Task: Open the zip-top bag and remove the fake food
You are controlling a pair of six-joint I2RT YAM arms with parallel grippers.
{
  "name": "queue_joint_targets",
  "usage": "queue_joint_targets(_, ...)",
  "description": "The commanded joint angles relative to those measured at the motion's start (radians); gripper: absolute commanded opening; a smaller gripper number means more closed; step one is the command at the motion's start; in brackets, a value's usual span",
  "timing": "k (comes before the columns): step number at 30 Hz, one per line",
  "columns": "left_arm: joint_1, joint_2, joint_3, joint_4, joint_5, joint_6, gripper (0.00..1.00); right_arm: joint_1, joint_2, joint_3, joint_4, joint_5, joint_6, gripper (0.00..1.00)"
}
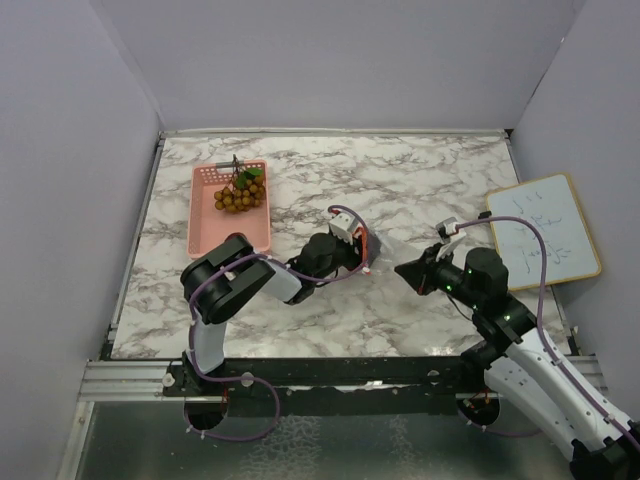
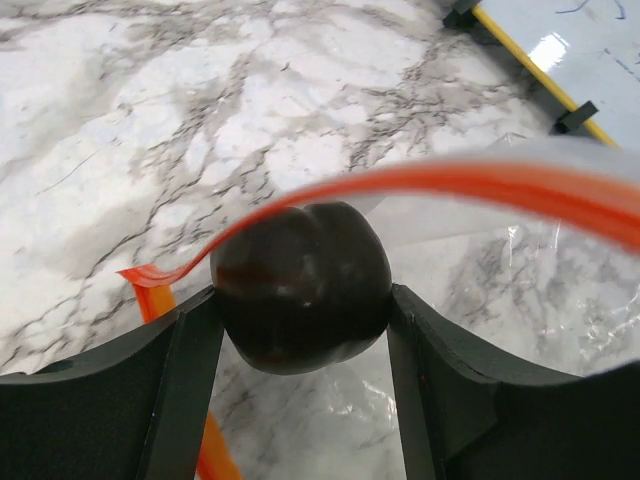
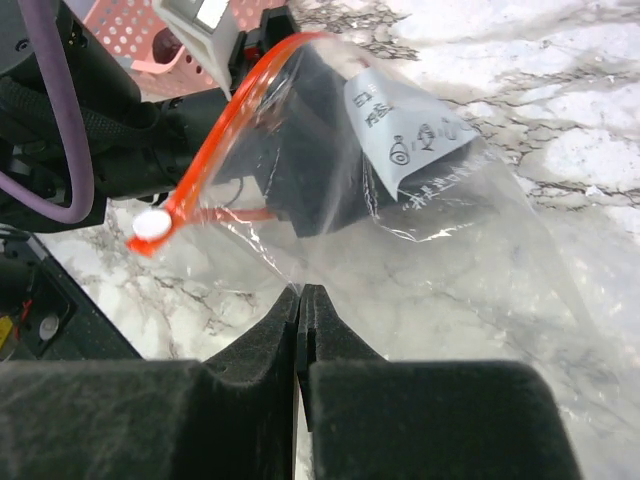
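The left gripper pulls from the bag (image 1: 384, 256) next and releases the fruit low in the basket's bare near corner, to the bag's left in the top view.
The clear zip-top bag (image 3: 420, 210) lies on the marble between my two grippers, its orange-red zip strip (image 3: 222, 128) gaping open. My left gripper (image 2: 300, 315) reaches in through the mouth and is shut on the near-black bell pepper (image 2: 300, 285), which sits just under the zip strip (image 2: 470, 185). My right gripper (image 3: 303, 295) is shut on the bag's plastic at the end away from the mouth. The golden-brown longan bunch (image 1: 240, 192) lies in the pink basket (image 1: 205, 230). From above, the bag (image 1: 384, 256) spans between the left gripper (image 1: 348, 252) and the right gripper (image 1: 404, 271).
A yellow-framed whiteboard (image 1: 545, 232) lies at the table's right edge. The pink basket stands at the left, just beyond the left arm's elbow. Grey walls close in the table on three sides. A white slider tab (image 3: 152, 224) sits at the zip's end.
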Motion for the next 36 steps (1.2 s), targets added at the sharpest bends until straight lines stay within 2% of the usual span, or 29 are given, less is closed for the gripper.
queue_joint_targets(1, 0.024, -0.032, -0.049, 0.068, 0.036, -0.027, 0.5, -0.002, -0.002, 0.021, -0.036, 0.095, 0.02, 0.01)
queue_joint_targets(9, 0.052, -0.128, -0.136, 0.11, 0.057, -0.037, 0.5, -0.002, 0.052, 0.014, 0.005, 0.106, 0.033, 0.01)
queue_joint_targets(15, 0.052, -0.213, -0.192, 0.077, 0.106, -0.044, 0.49, -0.003, 0.117, -0.003, 0.039, 0.136, 0.08, 0.01)
queue_joint_targets(18, 0.052, -0.297, -0.257, 0.085, 0.09, -0.044, 0.49, -0.002, 0.131, -0.016, 0.07, 0.148, 0.09, 0.01)
queue_joint_targets(20, 0.052, -0.352, -0.282, 0.043, 0.048, -0.022, 0.49, -0.002, 0.144, -0.015, 0.074, 0.166, 0.079, 0.01)
queue_joint_targets(25, 0.063, -0.498, -0.261, -0.226, -0.109, 0.08, 0.49, -0.002, 0.197, 0.043, 0.018, 0.26, 0.031, 0.01)
queue_joint_targets(28, 0.072, -0.588, -0.257, -0.389, -0.293, 0.104, 0.49, -0.003, 0.255, 0.061, 0.019, 0.239, 0.042, 0.01)
queue_joint_targets(32, 0.137, -0.704, -0.256, -0.533, -0.435, 0.095, 0.49, -0.003, 0.276, 0.051, 0.046, 0.198, 0.053, 0.01)
queue_joint_targets(36, 0.212, -0.741, -0.212, -0.695, -0.608, 0.104, 0.49, -0.003, 0.269, 0.032, 0.069, 0.172, 0.061, 0.01)
